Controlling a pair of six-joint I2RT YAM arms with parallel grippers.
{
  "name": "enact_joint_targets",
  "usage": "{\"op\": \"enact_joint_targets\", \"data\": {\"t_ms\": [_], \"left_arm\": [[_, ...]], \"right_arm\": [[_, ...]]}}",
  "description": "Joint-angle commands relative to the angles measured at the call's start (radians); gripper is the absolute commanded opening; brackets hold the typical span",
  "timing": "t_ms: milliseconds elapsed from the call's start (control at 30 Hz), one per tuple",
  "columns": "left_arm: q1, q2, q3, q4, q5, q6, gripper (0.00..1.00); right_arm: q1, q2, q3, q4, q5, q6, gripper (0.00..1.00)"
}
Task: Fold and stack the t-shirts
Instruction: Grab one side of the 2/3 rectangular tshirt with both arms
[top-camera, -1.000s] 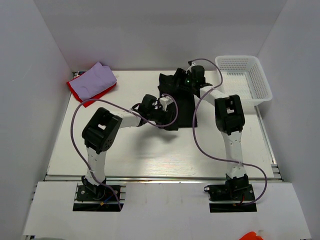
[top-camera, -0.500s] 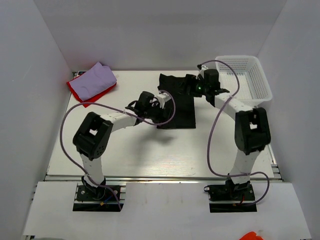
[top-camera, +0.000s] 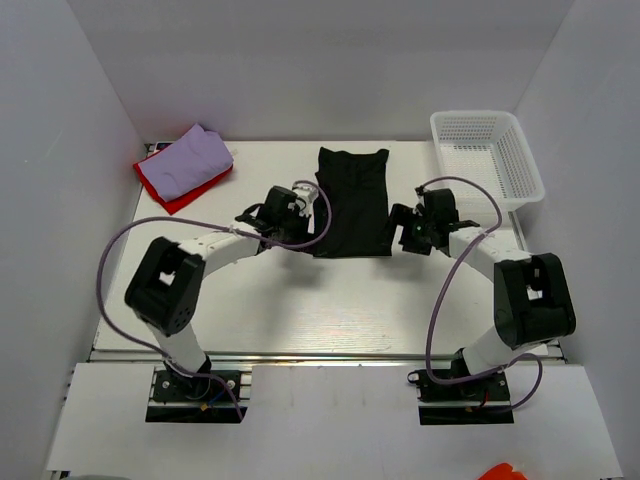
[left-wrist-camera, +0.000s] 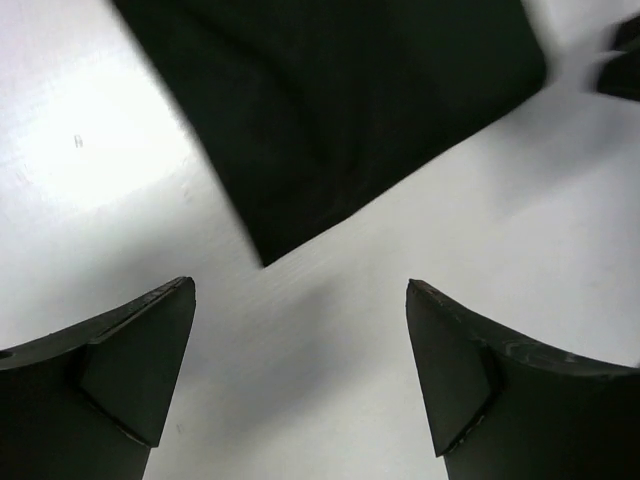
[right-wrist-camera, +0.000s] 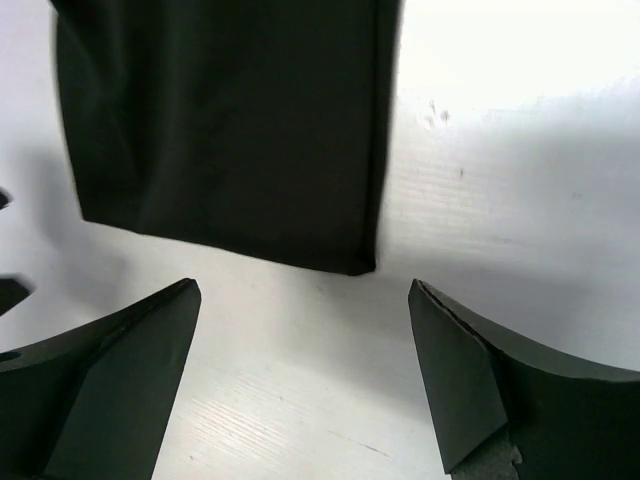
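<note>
The black t-shirt's near corner (top-camera: 317, 255) (left-wrist-camera: 268, 256) is next: my left gripper will go down and toward it and close.
The black t-shirt (top-camera: 352, 202) lies flat as a long folded rectangle at the middle of the table. It also shows in the left wrist view (left-wrist-camera: 340, 110) and in the right wrist view (right-wrist-camera: 225, 120). My left gripper (top-camera: 297, 203) is open and empty, just left of the shirt's left edge. My right gripper (top-camera: 405, 228) is open and empty, just right of the shirt's near right corner. The pale lavender t-shirt (top-camera: 190, 159) lies folded on the bright red t-shirt (top-camera: 172, 192) at the far left corner.
A white mesh basket (top-camera: 487, 158) stands at the far right corner. White walls close in the table on the left, back and right. Purple cables loop from both arms over the table.
Both grippers have let go of the black shirt and drawn back to its sides. The shirt's far part, bunched before, now lies flat and the cloth is a neat rectangle.
</note>
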Motion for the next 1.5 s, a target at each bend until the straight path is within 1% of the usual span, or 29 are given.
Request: {"op": "enact_joint_targets", "data": {"t_ms": [0, 33, 67, 133, 200, 267, 300, 367, 400, 467, 500, 533, 600, 633, 667, 733, 767, 800, 833, 867, 967, 1033, 1167, 1200, 1300, 1333, 1400, 1433, 1467], "left_arm": [[0.002, 0.064, -0.001, -0.061, -0.030, -0.022, 0.93], [0.002, 0.096, 0.009, -0.061, -0.030, -0.022, 0.89], [0.002, 0.110, 0.009, -0.061, -0.030, -0.022, 0.89], [0.002, 0.138, 0.009, -0.050, -0.030, -0.022, 0.84], [-0.007, 0.175, 0.019, -0.038, -0.016, -0.031, 0.79], [-0.018, 0.196, 0.040, -0.038, -0.016, -0.031, 0.72], [-0.018, 0.216, 0.049, -0.038, -0.030, -0.031, 0.70], [-0.018, 0.231, 0.058, -0.047, -0.015, -0.031, 0.66], [-0.018, 0.232, 0.058, -0.035, -0.015, -0.031, 0.64], [-0.018, 0.251, 0.068, -0.035, -0.015, -0.031, 0.56], [-0.018, 0.251, 0.068, -0.053, -0.015, -0.031, 0.54], [-0.018, 0.261, 0.078, -0.053, -0.015, -0.031, 0.52], [-0.018, 0.261, 0.065, -0.037, -0.015, -0.031, 0.47], [-0.018, 0.261, 0.055, -0.027, -0.015, -0.031, 0.44], [-0.018, 0.261, 0.055, -0.027, -0.015, -0.031, 0.41], [-0.018, 0.271, 0.055, -0.006, -0.015, -0.031, 0.27], [-0.018, 0.285, 0.055, -0.006, -0.006, -0.031, 0.22], [-0.018, 0.285, 0.066, 0.008, -0.005, -0.031, 0.08], [-0.018, 0.299, 0.078, 0.008, 0.005, -0.031, 0.02], [-0.018, 0.313, 0.089, 0.008, 0.005, -0.031, 0.00], [-0.018, 0.285, 0.063, 0.029, 0.024, -0.031, 0.00], [-0.018, 0.247, -0.003, 0.072, 0.034, -0.040, 0.00], [-0.027, 0.100, -0.145, 0.146, 0.034, -0.071, 0.00], [-0.027, 0.036, -0.191, 0.146, 0.048, -0.071, 0.00], [-0.051, -0.050, -0.253, 0.099, 0.068, -0.083, 0.00], [-0.051, -0.107, -0.267, 0.071, 0.068, -0.083, 0.00], [-0.079, -0.158, -0.316, 0.060, 0.091, -0.095, 0.00], [-0.079, -0.196, -0.328, 0.027, 0.091, -0.126, 0.00], [-0.091, -0.212, -0.339, 0.007, 0.161, -0.126, 0.00]], "right_arm": [[-0.006, 0.027, -0.007, -0.013, -0.045, 0.003, 0.90], [-0.006, 0.042, -0.009, -0.013, -0.047, 0.006, 0.90], [-0.008, 0.054, -0.010, -0.010, -0.055, 0.006, 0.90], [-0.009, 0.085, -0.011, -0.004, -0.079, 0.012, 0.88], [-0.014, 0.097, -0.021, 0.016, -0.085, 0.031, 0.84], [-0.015, 0.120, -0.026, 0.041, -0.090, 0.037, 0.80], [-0.017, 0.128, -0.026, 0.044, -0.090, 0.040, 0.77], [-0.017, 0.140, -0.033, 0.062, -0.087, 0.051, 0.76], [-0.018, 0.149, -0.032, 0.067, -0.079, 0.055, 0.72], [-0.025, 0.159, -0.040, 0.081, -0.073, 0.065, 0.64], [-0.028, 0.165, -0.038, 0.085, -0.079, 0.066, 0.59], [-0.026, 0.165, -0.044, 0.085, -0.081, 0.068, 0.51], [-0.028, 0.165, -0.052, 0.084, -0.076, 0.072, 0.41], [-0.029, 0.166, -0.053, 0.114, -0.076, 0.074, 0.31], [-0.028, 0.166, -0.056, 0.117, -0.079, 0.072, 0.26], [-0.028, 0.166, -0.063, 0.130, -0.081, 0.069, 0.16], [-0.028, 0.168, -0.066, 0.140, -0.078, 0.068, 0.16], [-0.028, 0.169, -0.070, 0.148, -0.073, 0.065, 0.16], [-0.028, 0.166, -0.079, 0.153, -0.078, 0.062, 0.07], [-0.028, 0.166, -0.092, 0.166, -0.078, 0.062, 0.00], [-0.026, 0.137, -0.132, 0.193, -0.082, 0.055, 0.00], [-0.026, 0.099, -0.150, 0.179, -0.087, 0.048, 0.00], [-0.020, -0.013, -0.198, 0.148, -0.116, -0.001, 0.00], [-0.018, -0.028, -0.207, 0.122, -0.127, -0.009, 0.00], [-0.018, -0.114, -0.263, 0.032, -0.163, -0.049, 0.00], [-0.015, -0.180, -0.276, 0.004, -0.185, -0.052, 0.00], [-0.012, -0.223, -0.336, -0.036, -0.228, -0.067, 0.00], [-0.008, -0.290, -0.360, -0.080, -0.239, -0.067, 0.00], [-0.009, -0.310, -0.371, -0.100, -0.245, -0.066, 0.00]]}}
